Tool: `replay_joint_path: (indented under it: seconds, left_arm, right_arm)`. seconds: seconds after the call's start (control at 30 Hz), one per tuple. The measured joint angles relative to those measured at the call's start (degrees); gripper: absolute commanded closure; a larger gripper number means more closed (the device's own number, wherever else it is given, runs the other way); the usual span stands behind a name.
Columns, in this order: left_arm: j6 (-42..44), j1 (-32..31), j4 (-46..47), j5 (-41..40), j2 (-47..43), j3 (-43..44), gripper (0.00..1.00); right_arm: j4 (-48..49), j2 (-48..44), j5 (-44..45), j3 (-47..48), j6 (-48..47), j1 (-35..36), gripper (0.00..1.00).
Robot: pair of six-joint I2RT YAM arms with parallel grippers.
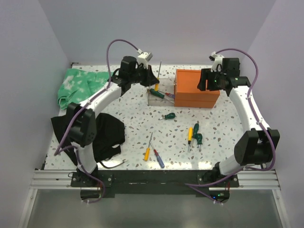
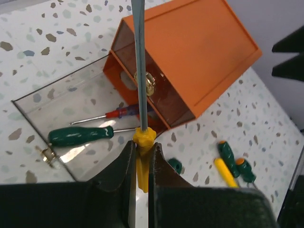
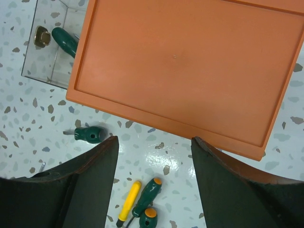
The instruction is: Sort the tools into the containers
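My left gripper lowers with the yellow-handled screwdriver [image 1: 156, 87] toward the drawer bottom by the chest next and releases. The clear drawer already holds sorted screwdrivers.
My left gripper [image 1: 153, 80] is shut on a yellow-handled screwdriver [image 1: 156, 87], whose shaft points up. It hangs over the clear pulled-out drawer [image 1: 150, 97] of the orange chest [image 1: 197, 89]. In the left wrist view the gripper [image 2: 141, 156] pinches the yellow handle [image 2: 142, 142]. The drawer [image 2: 61, 78] holds a green-handled screwdriver [image 2: 80, 135] and a red-and-blue one [image 2: 121, 113]. My right gripper [image 1: 209, 80] is open and empty over the chest's near edge, as the right wrist view [image 3: 154, 147] shows above the chest lid [image 3: 190, 66].
Loose screwdrivers lie on the speckled table: a stubby green one [image 1: 168, 116], a yellow one [image 1: 190, 134] beside two green ones [image 1: 196, 130], a yellow-orange one [image 1: 147, 153] and a blue-red one [image 1: 159, 159]. A green cloth [image 1: 78, 85] lies back left, a black cloth [image 1: 107, 135] front left.
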Motion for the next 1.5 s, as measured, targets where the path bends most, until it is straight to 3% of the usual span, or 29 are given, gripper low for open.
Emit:
replay_joint_path:
  seconds: [0.13, 0.27, 0.3, 0.33, 0.43, 0.73, 0.83, 0.97, 1.17, 1.33, 1.5]
  left_arm:
    - [-12.22, 0.33, 9.70, 0.66, 10.16, 2.82, 1.00]
    - [-22.75, 0.17, 13.40, -0.44, 17.81, 3.89, 0.99]
    - [-24.57, -0.07, 13.66, -0.63, 18.82, 3.89, 0.88]
    - [-26.49, -0.55, 13.75, -0.96, 19.56, 3.89, 0.60]
    - [-29.46, -1.70, 13.86, -1.42, 19.98, 3.89, 0.33]
    - [-31.41, 0.37, 17.14, 1.49, 16.24, 2.97, 0.34]
    - [-24.68, 3.41, 15.52, 5.77, 11.72, 3.06, 0.34]
    - [-7.26, 5.86, 5.35, 8.98, 2.51, 1.55, 0.34]
    - [19.15, 1.88, -10.86, 12.22, -10.27, -6.69, 0.32]
    - [43.67, -4.20, -22.27, 15.89, -13.22, -15.04, 0.32]
    - [73.99, -3.67, -36.74, 19.30, -12.24, -16.72, 0.33]
  right_arm:
    - [-0.07, -0.09, 0.92, 0.00, -0.87, 0.00, 0.34]
    - [-0.11, -0.98, 1.07, -0.11, -1.33, 0.00, 0.34]
    - [-0.17, -1.38, 1.20, -0.15, -1.51, 0.00, 0.34]
    - [-0.20, -1.79, 1.27, -0.26, -1.62, 0.00, 0.34]
    - [-0.26, -2.69, 1.46, -0.46, -1.99, 0.00, 0.33]
    - [-0.26, -3.26, 1.46, -1.27, -2.19, 0.00, 0.33]
    - [-0.28, -3.26, 1.46, -1.27, -2.19, 0.00, 0.33]
    - [-0.28, -3.26, 1.46, -1.27, -2.43, 0.00, 0.33]
    - [-0.31, -3.28, 1.46, -1.33, -3.10, 0.00, 0.33]
    - [-0.35, -3.30, 1.44, -1.97, -3.37, 0.00, 0.33]
    - [-0.46, -3.30, 1.44, -2.10, -3.65, 0.00, 0.33]
